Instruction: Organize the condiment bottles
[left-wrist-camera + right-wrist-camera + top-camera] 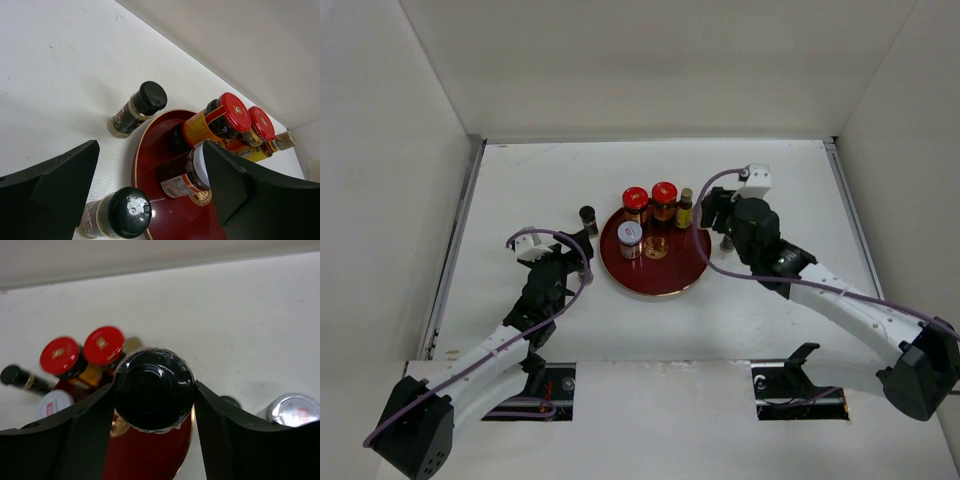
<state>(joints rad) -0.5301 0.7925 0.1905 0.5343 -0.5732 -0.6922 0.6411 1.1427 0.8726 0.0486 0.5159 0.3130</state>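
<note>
My right gripper next carries the black-capped bottle over, lowers and releases it, as the tray's gold emblem lies uncovered below, left in the top view.
The round dark red tray holds two red-lidded jars and a white-lidded jar. A slim gold-capped bottle stands at the tray's far right rim. My right gripper is shut on a black-capped bottle over the tray's right edge, with a finger pressed to each side of the cap. My left gripper is open at the tray's left rim. A black-capped shaker stands between its fingers on the table, touching neither. Another black-capped bottle stands further back, just off the tray's left rim.
In the right wrist view a silver-lidded jar and a small dark cap stand on the table right of the tray. White walls close in the table on three sides. Both arm bases sit at the near edge.
</note>
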